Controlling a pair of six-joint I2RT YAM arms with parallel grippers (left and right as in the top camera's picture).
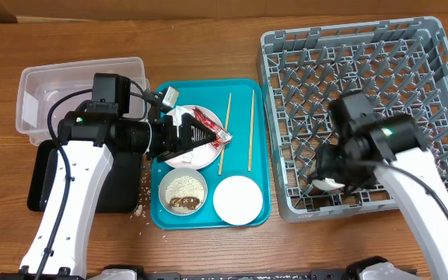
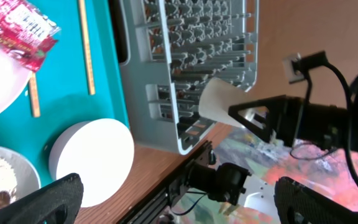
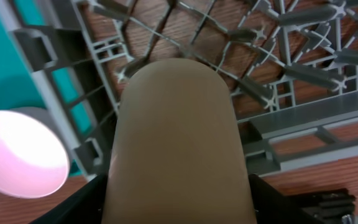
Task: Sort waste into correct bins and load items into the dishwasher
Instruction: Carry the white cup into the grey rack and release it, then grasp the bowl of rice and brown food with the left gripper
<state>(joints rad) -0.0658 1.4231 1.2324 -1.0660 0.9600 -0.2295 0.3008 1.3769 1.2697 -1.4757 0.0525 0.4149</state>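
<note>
A gap shows at the rice bowl's rim facing the pale bowl (image 1: 205, 187) (image 2: 35, 169), so my left gripper should next move back and down astride that rim.
My left gripper (image 1: 208, 137) is open high above the teal tray (image 1: 251, 211), its tips well away from the red-and-silver wrapper (image 1: 213, 128). In the left wrist view the wrapper (image 2: 20, 31) lies off at the top left corner. My right gripper (image 1: 329, 177) is shut on a white cup (image 3: 176, 143) over the front left corner of the grey dish rack (image 1: 379, 70). Two chopsticks (image 1: 250, 128) lie on the tray. One bowl (image 1: 182, 192) holds rice and a brown lump. A pale bowl (image 1: 237, 200) sits beside it.
A clear tub (image 1: 49, 93) stands at the back left, with the black tray (image 1: 39, 187) in front of it, partly under my left arm. Loose rice grains (image 1: 141, 194) lie between the black tray and the teal tray.
</note>
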